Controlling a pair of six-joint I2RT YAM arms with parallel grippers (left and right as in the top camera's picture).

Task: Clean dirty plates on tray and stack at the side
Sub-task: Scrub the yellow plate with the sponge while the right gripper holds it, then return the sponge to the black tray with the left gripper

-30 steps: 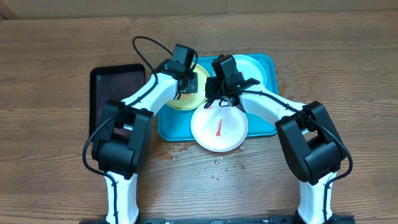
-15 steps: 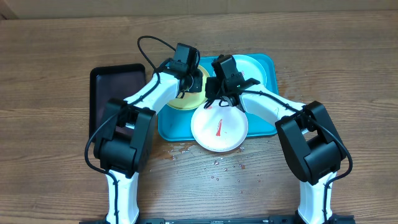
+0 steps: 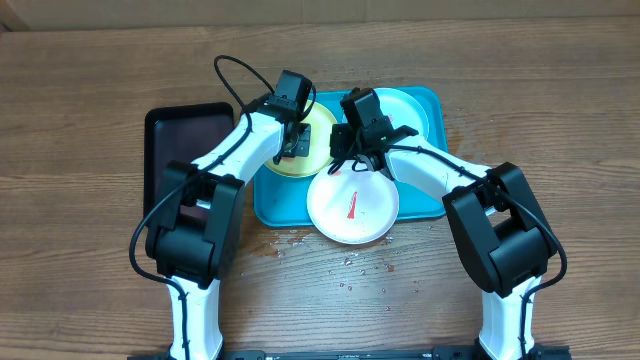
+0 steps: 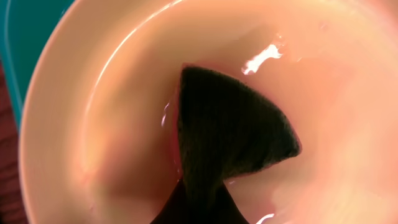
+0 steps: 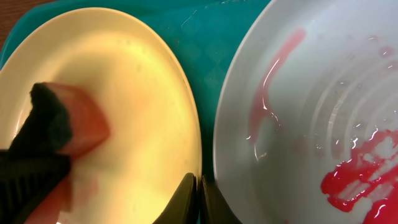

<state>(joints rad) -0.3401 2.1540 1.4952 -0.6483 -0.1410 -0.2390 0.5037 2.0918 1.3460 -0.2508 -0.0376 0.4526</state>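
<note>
My left gripper needs to lift across, lower the sponge into the black tray (image 3: pixel 195 134) and then let it go, because that tray is to the gripper's left in the overhead view.
The yellow-green plate (image 3: pixel 318 128) lies on the left of the turquoise tray (image 3: pixel 270 205). My left gripper (image 3: pixel 297 143) is shut on a dark sponge (image 4: pixel 230 130) and presses it on the wet yellow-green plate (image 4: pixel 93 124). My right gripper (image 5: pixel 199 190) is pinched shut on that plate's right rim (image 5: pixel 137 93). The white plate (image 3: pixel 352 205) lies at the tray's front edge, with red smears (image 5: pixel 311 93). The mint green plate (image 3: pixel 405 110) lies at the tray's back right, partly hidden by the right arm.
A black tray (image 3: pixel 185 150) stands left of the turquoise tray. Water drops (image 3: pixel 345 262) lie on the wooden table in front of the tray. The left arm reaches over the tray's left side, and the right arm over its right side.
My left gripper has slid the sponge a little left and toward the front across the yellow-green plate. The right arm and the plates have not moved.
</note>
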